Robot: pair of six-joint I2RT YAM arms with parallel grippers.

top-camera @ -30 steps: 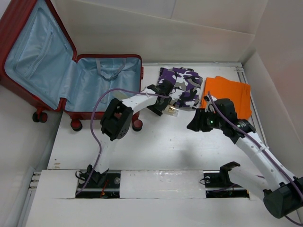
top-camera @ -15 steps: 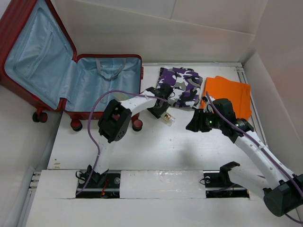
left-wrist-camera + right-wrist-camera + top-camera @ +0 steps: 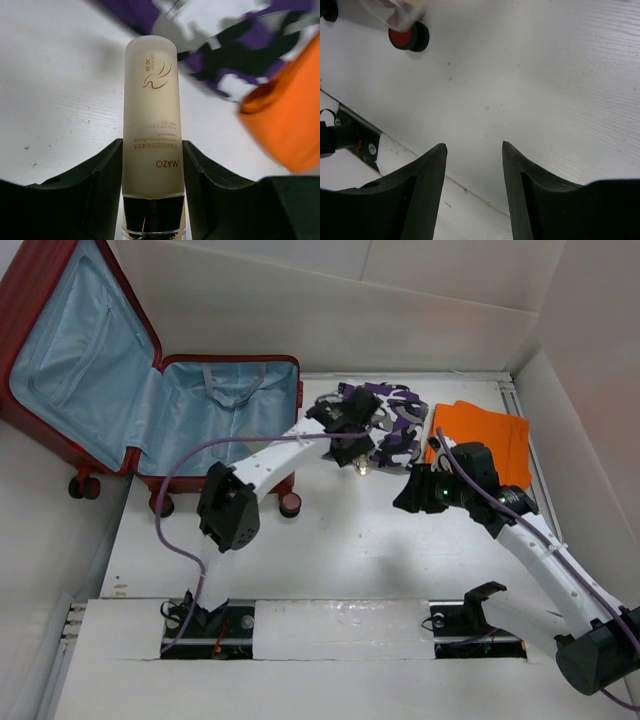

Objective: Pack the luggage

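My left gripper should swing to the left in the top view, down onto the luggage's lining (image 3: 187, 427) beside the lid, and let go of the bottle, because that part of the lining is empty.
The red luggage (image 3: 30, 310) lies open at the back left, its light blue lining showing and its lid leaning back. My left gripper (image 3: 358, 452) is shut on a frosted cosmetic bottle (image 3: 152, 120) with a dark cap, held above the table beside the purple camouflage garment (image 3: 400, 435). The bottle shows small in the top view (image 3: 362, 466). My right gripper (image 3: 408, 502) is open and empty, over the bare table in front of the folded orange garment (image 3: 495, 440). In the right wrist view its fingertips (image 3: 440, 150) stand apart above the white surface.
A red suitcase wheel (image 3: 410, 37) shows at the top left of the right wrist view. The orange garment (image 3: 290, 115) and camouflage garment (image 3: 235, 55) lie beyond the bottle. White walls (image 3: 580, 420) enclose the table. A slotted rail (image 3: 340, 625) runs along the near edge.
My left gripper has lifted the bottle and swung it back and to the right, over the edge of the camouflage garment. My right gripper has barely moved.
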